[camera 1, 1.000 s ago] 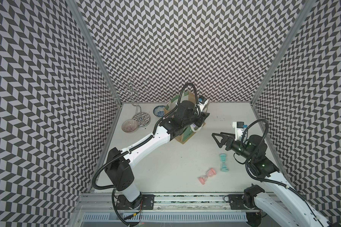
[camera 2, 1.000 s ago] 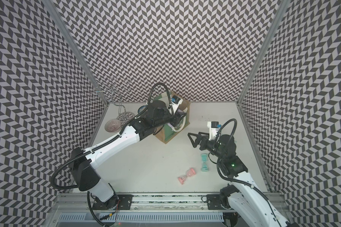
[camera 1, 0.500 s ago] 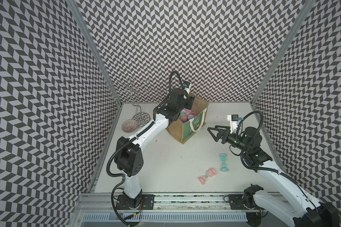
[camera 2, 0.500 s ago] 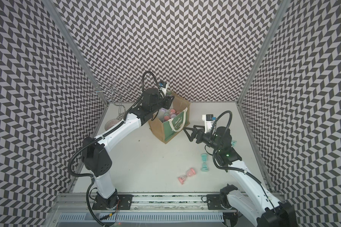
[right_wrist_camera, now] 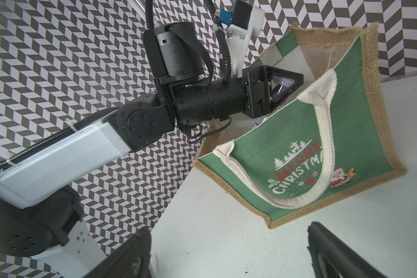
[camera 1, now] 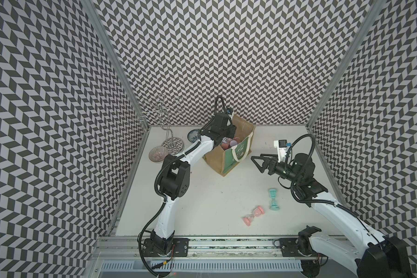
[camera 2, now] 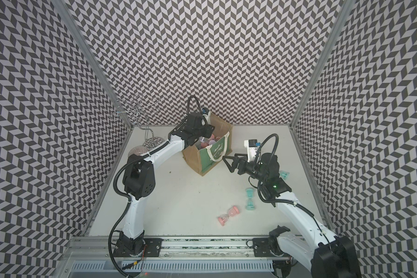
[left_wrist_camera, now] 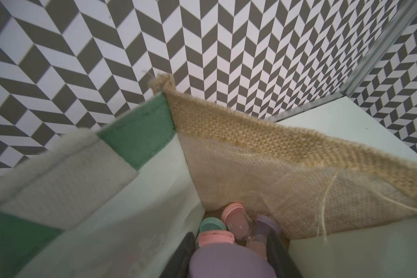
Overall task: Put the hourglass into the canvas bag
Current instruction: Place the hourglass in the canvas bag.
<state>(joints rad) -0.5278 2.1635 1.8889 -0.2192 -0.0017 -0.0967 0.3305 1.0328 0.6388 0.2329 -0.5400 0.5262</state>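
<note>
The purple hourglass [left_wrist_camera: 229, 262] still hangs above the heaped hourglasses. My left gripper should next go deeper into the bag's opening, down toward them, to release it inside.
The canvas bag [camera 1: 229, 156] [camera 2: 202, 158] stands open at the back of the table, its green Christmas panel [right_wrist_camera: 347, 144] facing my right wrist camera. My left gripper [left_wrist_camera: 230, 243] [right_wrist_camera: 284, 83] reaches into the bag's mouth, shut on a purple hourglass [left_wrist_camera: 229, 262]. Below it inside the bag lie a pink hourglass [left_wrist_camera: 235, 216] and other coloured ones. My right gripper [camera 1: 256, 164] [camera 2: 227, 164] hangs open and empty just right of the bag. A pink hourglass [camera 1: 253, 215] and a teal hourglass [camera 1: 273, 199] lie on the table near the front right.
A wire stand [camera 1: 165, 115], a pink glass bowl [camera 1: 157, 154] and a blue patterned dish [camera 1: 193, 136] sit at the back left. Patterned walls close in three sides. A teal object [camera 2: 284, 174] shows behind my right arm.
My left arm has moved down into the bag's mouth. My right gripper has moved slightly toward the bag, still open.
</note>
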